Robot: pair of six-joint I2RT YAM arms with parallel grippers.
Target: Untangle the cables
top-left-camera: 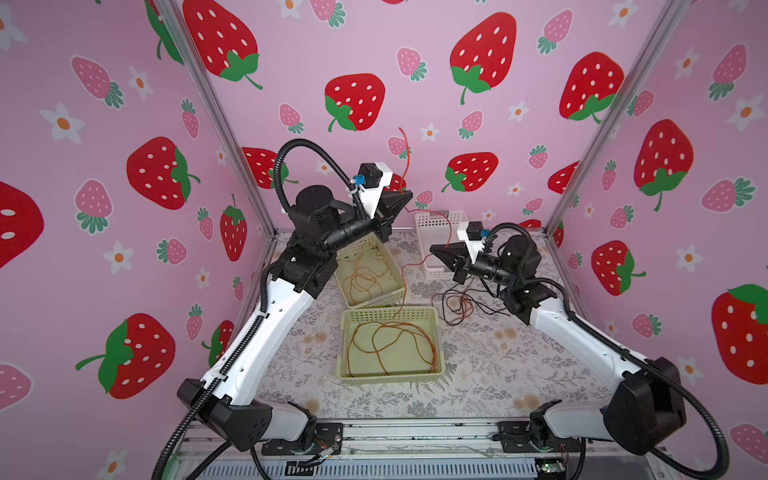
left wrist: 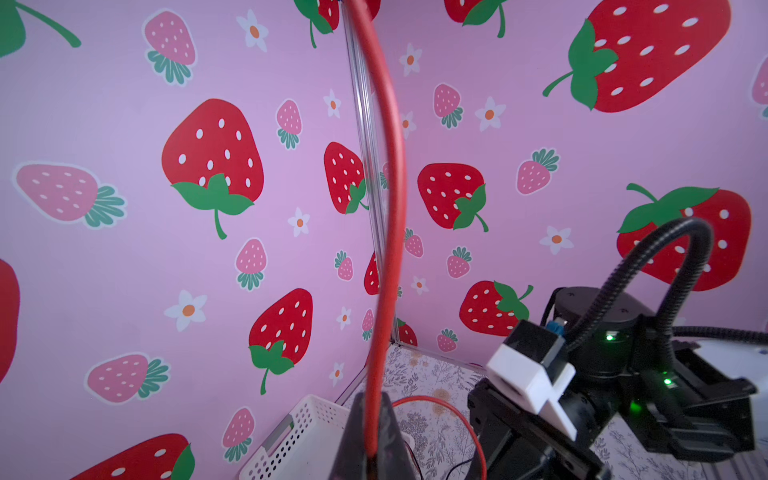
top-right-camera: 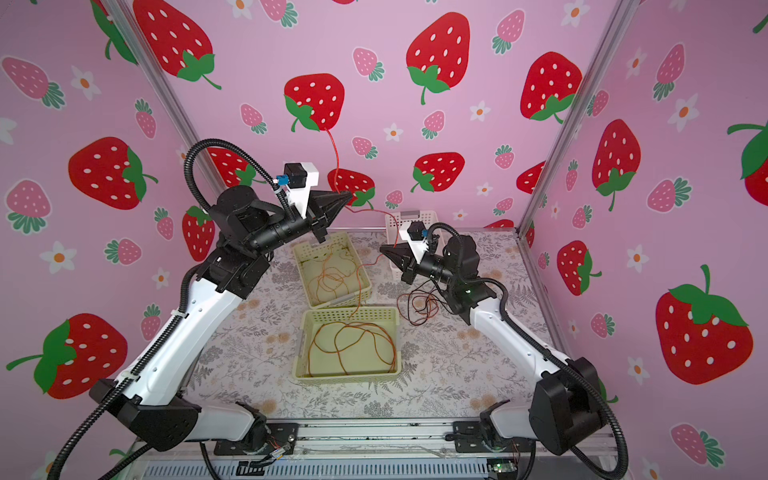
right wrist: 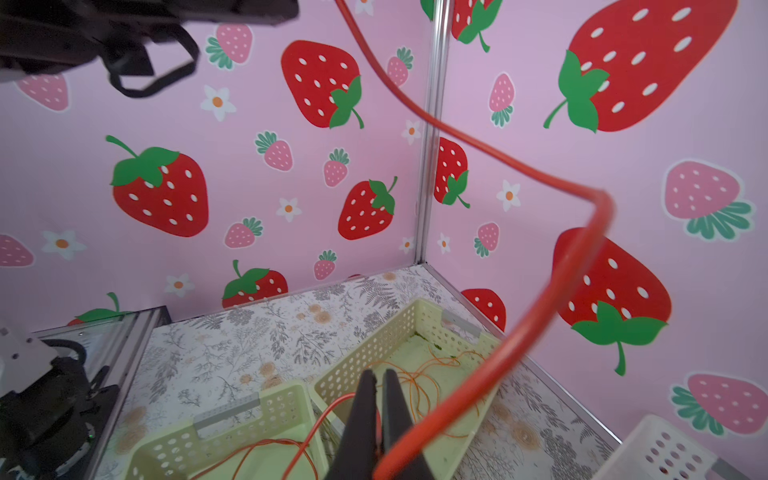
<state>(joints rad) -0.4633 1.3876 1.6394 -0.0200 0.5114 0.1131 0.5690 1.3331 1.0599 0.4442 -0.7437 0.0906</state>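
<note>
My right gripper needs to go down and back over the basket's corner by the tangle [top-left-camera: 426,321] and release the cable, already dropping toward the near basket.
A thin red cable [top-left-camera: 432,216] [left wrist: 390,208] [right wrist: 540,299] is strung in the air between both grippers. My left gripper [top-left-camera: 409,195] [top-right-camera: 349,195] [left wrist: 372,395] is raised high at the back and shut on it; the cable's free end curls up above the fingers. Lower and to the right, my right gripper [top-left-camera: 432,248] [top-right-camera: 381,248] [right wrist: 379,374] is shut on the same cable, which then drops toward the near basket. A tangle of red and black cables [top-left-camera: 457,307] [top-right-camera: 419,307] lies on the table under the right wrist. Orange cables [top-left-camera: 390,345] [top-left-camera: 365,274] lie coiled in both yellow-green baskets.
Two yellow-green baskets stand mid-table, the near one [top-left-camera: 388,313] [top-right-camera: 351,313] and the far one [top-left-camera: 376,298] [right wrist: 415,328] tilted behind it. A white basket [top-left-camera: 440,232] [top-right-camera: 415,216] [left wrist: 299,436] stands at the back wall behind the right gripper. Pink strawberry walls enclose three sides.
</note>
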